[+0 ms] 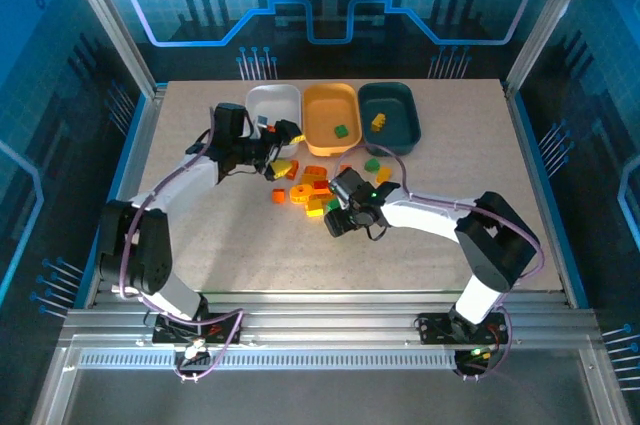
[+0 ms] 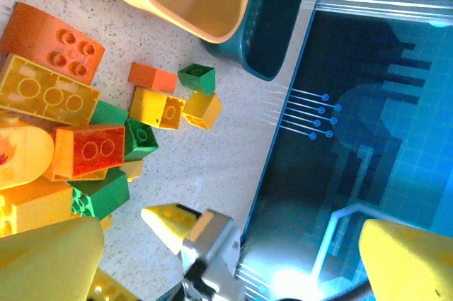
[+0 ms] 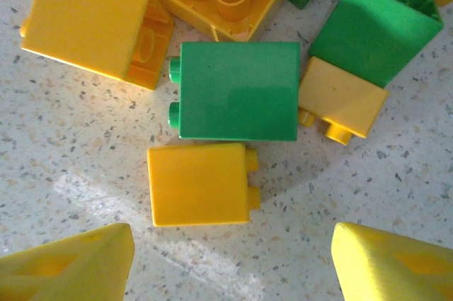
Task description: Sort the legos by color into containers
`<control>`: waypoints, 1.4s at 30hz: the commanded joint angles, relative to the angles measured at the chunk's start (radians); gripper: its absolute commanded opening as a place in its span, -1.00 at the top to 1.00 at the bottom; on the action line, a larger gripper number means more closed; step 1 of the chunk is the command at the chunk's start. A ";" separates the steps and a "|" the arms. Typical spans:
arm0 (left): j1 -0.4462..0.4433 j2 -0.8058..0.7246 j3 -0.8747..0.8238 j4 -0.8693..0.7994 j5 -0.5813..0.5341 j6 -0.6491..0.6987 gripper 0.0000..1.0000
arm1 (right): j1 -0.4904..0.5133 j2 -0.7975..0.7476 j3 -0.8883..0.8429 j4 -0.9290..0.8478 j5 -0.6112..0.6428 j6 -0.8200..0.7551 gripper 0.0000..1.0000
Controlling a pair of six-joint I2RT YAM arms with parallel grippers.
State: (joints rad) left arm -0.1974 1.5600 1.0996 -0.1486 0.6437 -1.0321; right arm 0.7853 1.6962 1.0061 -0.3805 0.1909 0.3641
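Note:
I should next move my right gripper gently outward and down around the yellow lego (image 3: 199, 185), because both its ends are clear. It lies just outward of and below my fingers.
The legos (image 1: 305, 188) lie in a loose orange, yellow and green pile mid-table. Behind them stand the containers: a white tray (image 1: 273, 103), an orange-yellow tray (image 1: 322, 110) holding a green brick (image 1: 341, 130), and a dark teal tray (image 1: 398, 105) holding a yellow brick (image 1: 378, 123). My right gripper (image 1: 332, 208) (image 3: 233, 265) hangs open just above the table at the pile's near edge. A yellow brick (image 3: 198, 184) lies just ahead of its fingertips and a green brick (image 3: 237, 90) beyond that. My left gripper (image 1: 285, 145) (image 2: 230, 244) is open and empty over the pile's far-left side.
In the left wrist view, the orange-yellow tray (image 2: 177, 18) and teal tray (image 2: 279, 25) sit beyond a small group of bricks (image 2: 170, 106). The table's right edge (image 2: 283, 124) runs beyond them. A metal and yellow part (image 2: 202, 234) of the right arm's gripper pokes in low.

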 commanded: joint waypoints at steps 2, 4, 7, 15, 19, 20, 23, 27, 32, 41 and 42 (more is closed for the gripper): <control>-0.001 -0.122 -0.064 -0.093 -0.047 0.071 -0.90 | 0.009 0.079 0.040 0.018 0.002 -0.050 -0.45; 0.000 -0.193 -0.117 -0.107 -0.065 0.083 -0.92 | 0.009 0.103 0.052 0.020 0.004 -0.056 -0.42; -0.003 -0.332 -0.228 -0.109 -0.095 0.077 -0.95 | 0.009 0.120 0.062 0.033 -0.009 -0.061 -0.39; -0.020 -0.783 -0.695 0.018 -0.219 -0.160 -0.98 | 0.013 0.144 0.062 0.070 0.006 -0.040 0.22; -0.020 -0.956 -0.760 -0.049 -0.264 -0.174 -0.98 | 0.023 0.060 0.024 0.049 0.062 -0.016 0.32; -0.020 -0.980 -0.755 -0.071 -0.268 -0.165 -0.98 | 0.024 0.032 0.010 0.041 0.072 -0.004 0.33; -0.024 -1.003 -0.745 -0.123 -0.263 -0.139 -0.98 | 0.026 -0.075 -0.039 0.018 0.099 0.031 0.36; -0.074 -0.985 -0.802 -0.069 -0.265 -0.153 -0.98 | -0.011 -0.215 -0.048 -0.013 0.153 0.049 0.35; -0.205 -0.862 -0.855 0.127 -0.323 -0.188 -0.97 | -0.216 -0.130 0.172 -0.025 0.166 0.046 0.36; -0.265 -0.761 -0.814 0.133 -0.348 -0.129 -0.98 | -0.528 0.374 0.818 -0.298 -0.027 -0.023 0.32; -0.265 -0.763 -0.812 0.131 -0.349 -0.123 -0.98 | -0.545 0.401 0.847 -0.309 -0.041 -0.018 0.30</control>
State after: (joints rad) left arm -0.4557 0.8093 0.2676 -0.0563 0.3244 -1.1790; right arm 0.2718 2.0239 1.7752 -0.5346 0.2184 0.3634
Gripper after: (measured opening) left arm 0.990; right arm 0.395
